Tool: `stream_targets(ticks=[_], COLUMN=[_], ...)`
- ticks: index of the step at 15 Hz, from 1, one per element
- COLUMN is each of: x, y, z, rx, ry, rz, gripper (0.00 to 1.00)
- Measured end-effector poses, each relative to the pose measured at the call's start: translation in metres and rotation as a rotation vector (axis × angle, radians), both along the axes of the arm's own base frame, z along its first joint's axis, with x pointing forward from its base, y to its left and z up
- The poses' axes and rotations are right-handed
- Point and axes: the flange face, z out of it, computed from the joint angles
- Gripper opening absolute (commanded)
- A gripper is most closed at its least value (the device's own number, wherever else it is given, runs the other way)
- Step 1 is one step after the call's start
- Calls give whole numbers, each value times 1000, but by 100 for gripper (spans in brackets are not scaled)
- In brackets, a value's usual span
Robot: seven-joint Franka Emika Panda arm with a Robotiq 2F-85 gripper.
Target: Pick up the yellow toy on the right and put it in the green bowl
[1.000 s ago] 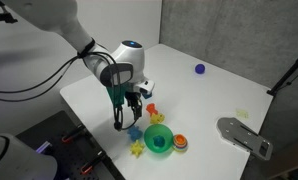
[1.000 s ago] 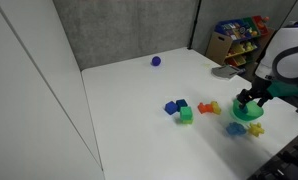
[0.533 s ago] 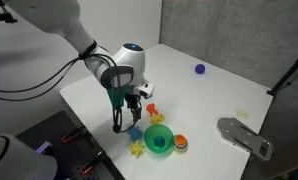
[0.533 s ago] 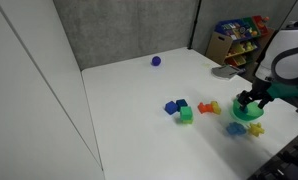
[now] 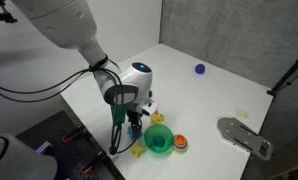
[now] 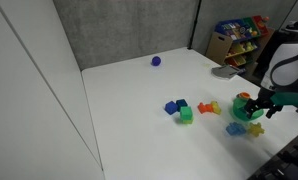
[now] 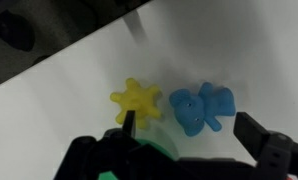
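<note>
Next, my gripper should shift left in the wrist view and down toward the yellow toy (image 7: 138, 101), which is below it that way, since the fingers straddle the light blue toy (image 7: 201, 108).
The yellow toy (image 7: 137, 100) is a small star-like knobbly piece on the white table. A light blue toy (image 7: 201, 108) lies next to it. My gripper (image 7: 192, 128) is open above them. The light blue toy sits between the fingers, and the yellow toy is just at one fingertip. A sliver of the green bowl (image 7: 115, 173) shows at the wrist view's lower edge. In both exterior views the gripper (image 5: 119, 140) (image 6: 251, 106) hangs next to the green bowl (image 5: 158, 141), with the yellow toy (image 5: 138, 149) (image 6: 256, 129) close by near the table edge.
A small orange round piece (image 5: 179, 143) lies beside the bowl. A yellow-and-orange toy (image 5: 149, 109), blue and green blocks (image 6: 179, 110) and an orange piece (image 6: 206, 107) lie nearby. A blue ball (image 5: 200, 69) sits far back. The table edge is close to the toys.
The arm has moved toward the table's near edge and lowered, bringing the gripper over the yellow and light blue toys. The toys and bowl have not moved.
</note>
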Motion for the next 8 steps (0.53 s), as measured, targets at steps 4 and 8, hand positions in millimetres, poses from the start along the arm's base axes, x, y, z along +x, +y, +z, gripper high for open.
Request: stream_targets(ticks=[4, 8], x=[-9, -20], y=[-22, -36], z=[-23, -43], rx=[-26, -29], ry=[-32, -29], rz=[-8, -4], gripper=[100, 100])
